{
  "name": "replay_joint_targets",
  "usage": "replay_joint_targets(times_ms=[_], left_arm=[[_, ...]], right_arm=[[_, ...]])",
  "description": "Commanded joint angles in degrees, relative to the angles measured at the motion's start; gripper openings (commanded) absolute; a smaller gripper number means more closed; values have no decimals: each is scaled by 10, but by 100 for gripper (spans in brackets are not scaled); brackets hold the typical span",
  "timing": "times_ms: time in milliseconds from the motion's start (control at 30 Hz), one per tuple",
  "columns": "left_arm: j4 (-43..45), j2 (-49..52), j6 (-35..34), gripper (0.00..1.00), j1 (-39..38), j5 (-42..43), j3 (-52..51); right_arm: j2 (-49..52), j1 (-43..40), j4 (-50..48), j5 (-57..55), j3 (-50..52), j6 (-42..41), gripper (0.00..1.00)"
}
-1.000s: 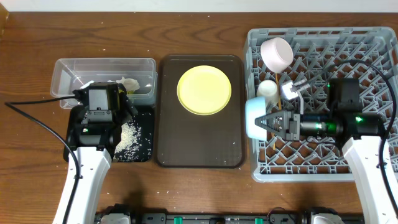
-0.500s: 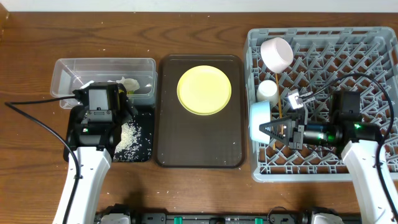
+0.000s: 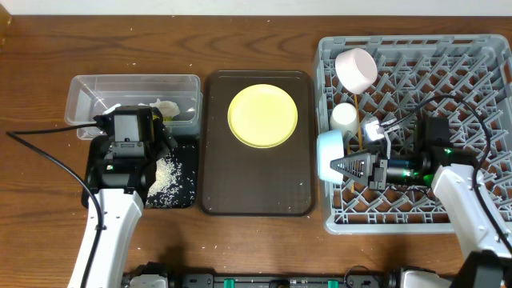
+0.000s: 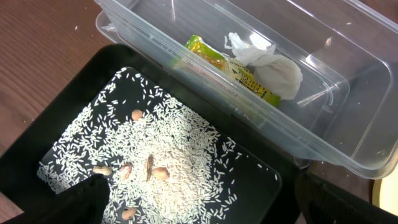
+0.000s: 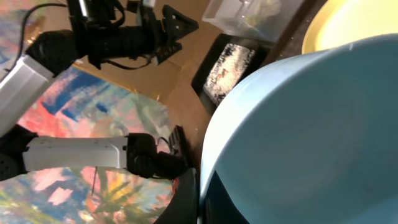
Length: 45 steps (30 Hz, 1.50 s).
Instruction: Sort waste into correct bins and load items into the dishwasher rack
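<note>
The rack [image 3: 448,64] space beside the white cup [image 3: 344,117] lies below, so my right gripper will next go right in the overhead view, lower the overhanging bowl into that space and release it.
My right gripper [image 3: 340,168] is shut on the rim of the light blue bowl [image 3: 330,156], which it holds on edge at the left side of the grey dishwasher rack [image 3: 448,64]. In the right wrist view the bowl [image 5: 311,124] fills the right part of the frame, its rim pinched between my fingers [image 5: 189,199]. A white cup [image 3: 344,117] and a pinkish-white bowl [image 3: 357,69] sit in the rack. The yellow plate [image 3: 262,116] lies outside it. My left gripper [image 4: 205,205] hangs open over the black tray [image 4: 37,143] of rice [image 4: 168,162]. The clear tub [image 4: 348,137] holds the wrapper [image 4: 230,65] and tissue [image 4: 273,68].
The plate rests on a dark brown serving tray [image 3: 216,184] between the bins and the rack. A few peanuts [image 4: 160,173] lie among the rice. Cables run from both arms across the table and over the rack.
My right gripper has shifted slightly toward the front of the rack with the blue bowl, and its wrist has turned. The left arm has stayed still.
</note>
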<state>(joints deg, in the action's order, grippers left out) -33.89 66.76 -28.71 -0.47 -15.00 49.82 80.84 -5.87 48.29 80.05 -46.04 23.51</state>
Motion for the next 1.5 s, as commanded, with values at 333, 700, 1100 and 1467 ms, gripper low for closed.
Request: replay_joint_targets(times_ms=[333, 700, 1100, 1467], left_arm=[[0, 2, -5, 98, 2, -7, 9], [0, 2, -5, 98, 2, -7, 9], [0, 2, -5, 98, 2, -7, 9], [0, 2, -5, 98, 2, -7, 9]], right_arm=[[35, -79, 34, -67, 5, 34, 1], [35, -83, 69, -159, 5, 33, 3], [35, -106, 68, -248, -3, -30, 22], [35, -107, 120, -330, -96, -72, 39]])
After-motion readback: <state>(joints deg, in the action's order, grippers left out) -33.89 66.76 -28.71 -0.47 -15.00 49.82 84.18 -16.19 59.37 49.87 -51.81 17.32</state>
